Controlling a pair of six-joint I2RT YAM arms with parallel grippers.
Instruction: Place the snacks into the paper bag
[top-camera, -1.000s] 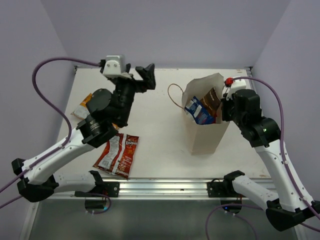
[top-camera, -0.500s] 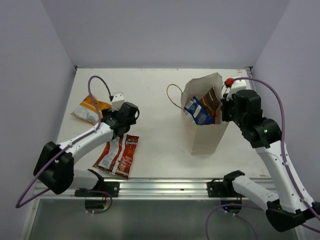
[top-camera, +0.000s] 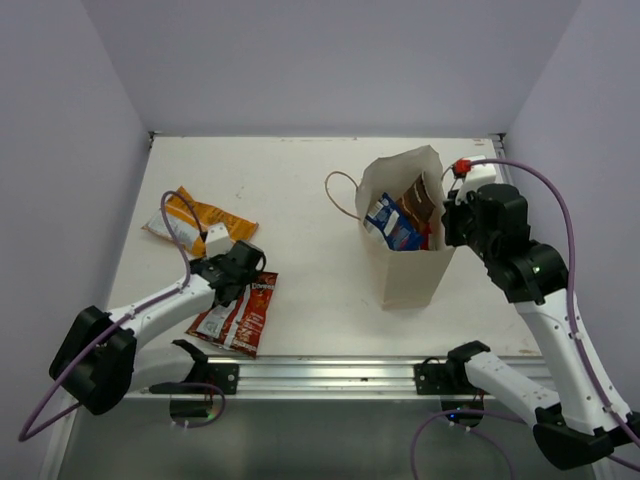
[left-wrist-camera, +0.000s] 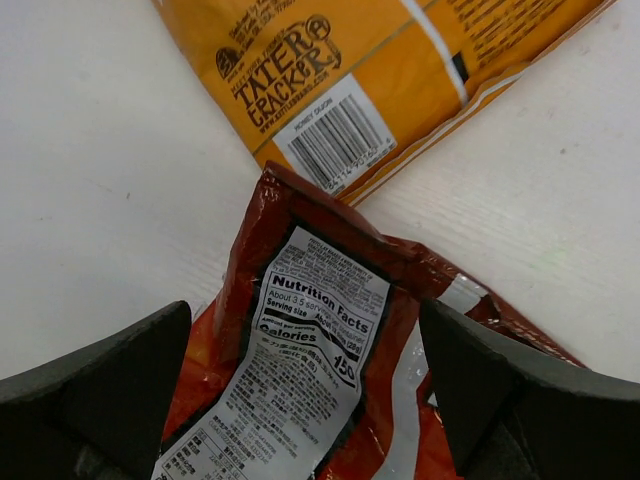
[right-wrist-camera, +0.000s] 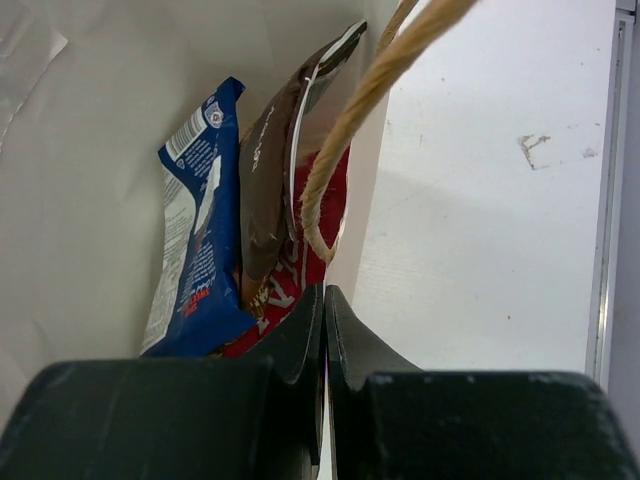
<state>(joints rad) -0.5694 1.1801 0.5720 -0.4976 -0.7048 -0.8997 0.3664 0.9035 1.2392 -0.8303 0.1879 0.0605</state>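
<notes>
Next, the left gripper lowers onto the top edge of the red-orange packet just below it, as its open fingers already straddle that end.
The paper bag stands upright at the right. A blue packet and a dark brown packet stick up inside it. The right wrist view shows the blue, the brown and a red packet with white print in it. My right gripper is shut on the bag's right rim. My left gripper is open and low over the top end of the red-orange packet, a finger on each side. The orange packet lies just beyond.
The bag's left loop handle hangs outward; the other handle crosses the right wrist view. A metal rail runs along the table's near edge. Walls close in the left, back and right.
My left arm has come down from high at the back to low over the red-orange packet. The bag's top has shifted slightly left. My right gripper stays on the rim.
</notes>
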